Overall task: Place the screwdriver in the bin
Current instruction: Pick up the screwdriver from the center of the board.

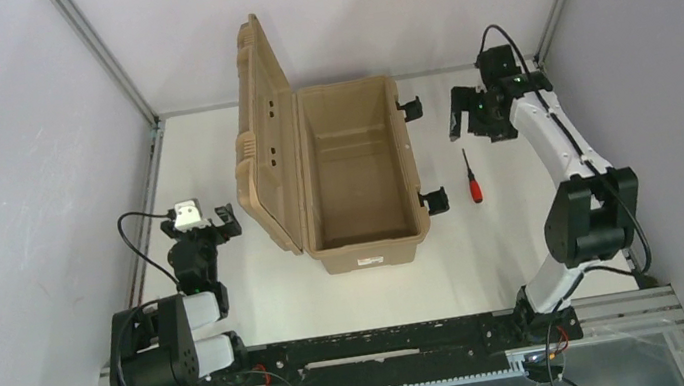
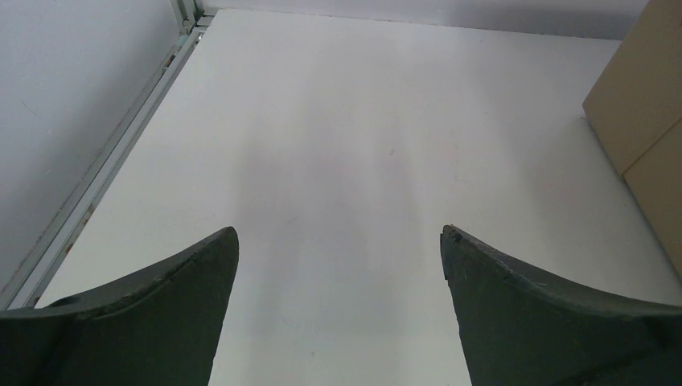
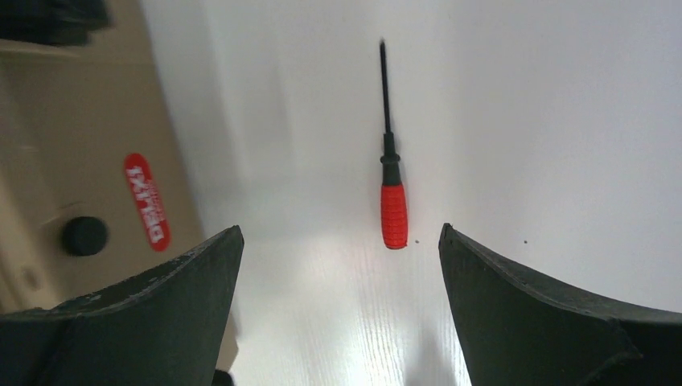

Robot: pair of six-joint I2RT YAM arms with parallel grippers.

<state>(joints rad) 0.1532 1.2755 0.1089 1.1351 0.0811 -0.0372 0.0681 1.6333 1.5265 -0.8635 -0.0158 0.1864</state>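
I should lower my right gripper and bring it back onto the handle's black-collared end.
The screwdriver, with a red handle and a thin dark shaft, lies on the white table just right of the bin. The bin is a tan case with its ribbed lid standing open on the left and two black latches on the right side. My right gripper is open and empty, hovering beyond the screwdriver's tip. In the right wrist view the screwdriver lies ahead of the open gripper, handle end nearest, with the bin wall at left. My left gripper is open and empty left of the lid.
The left wrist view shows the open left gripper over bare table, the lid's tan edge at right and a metal frame rail at left. Grey walls enclose the table on three sides.
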